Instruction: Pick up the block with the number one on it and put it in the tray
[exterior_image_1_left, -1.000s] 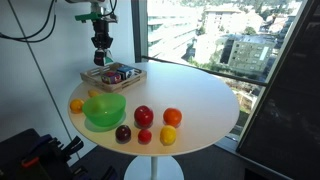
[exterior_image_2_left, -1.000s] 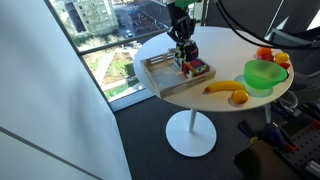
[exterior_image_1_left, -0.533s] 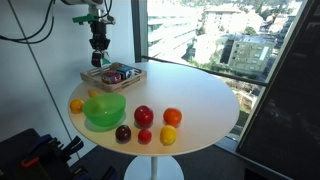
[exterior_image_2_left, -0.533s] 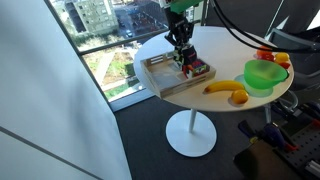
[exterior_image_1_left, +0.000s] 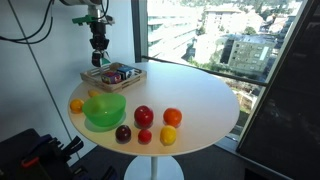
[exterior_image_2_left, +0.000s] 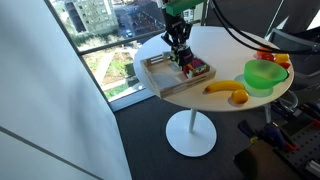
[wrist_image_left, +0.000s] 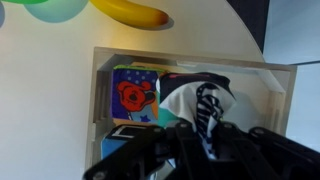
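My gripper will next move down and toward the right in the wrist view to let go of the block with the number one, because the tray's bare part (exterior_image_2_left: 164, 74) (wrist_image_left: 254, 106) is below it on that side.
The light-wood tray (exterior_image_1_left: 128, 82) stands at the table's edge by the window and shows in both exterior views (exterior_image_2_left: 160, 80) and in the wrist view (wrist_image_left: 275, 95). It holds a blue block with a red figure (wrist_image_left: 133, 95) and other coloured blocks (exterior_image_2_left: 197, 69). My gripper (exterior_image_1_left: 98, 57) hangs a little above the tray (exterior_image_2_left: 179, 57). In the wrist view its fingers (wrist_image_left: 200, 140) appear shut on the block (wrist_image_left: 200, 105), a tilted cube with a pale face and dark marks, over the tray's bare part. Its lower half is hidden by the fingers.
A green bowl (exterior_image_1_left: 104, 110) and a banana (exterior_image_2_left: 227, 90) lie close to the tray. Round fruits, among them a red apple (exterior_image_1_left: 143, 116) and an orange (exterior_image_1_left: 172, 117), sit near the table's front edge. Window glass stands right behind the tray.
My gripper has moved a little down and sideways above the tray. The tray, blocks and fruits have not moved.
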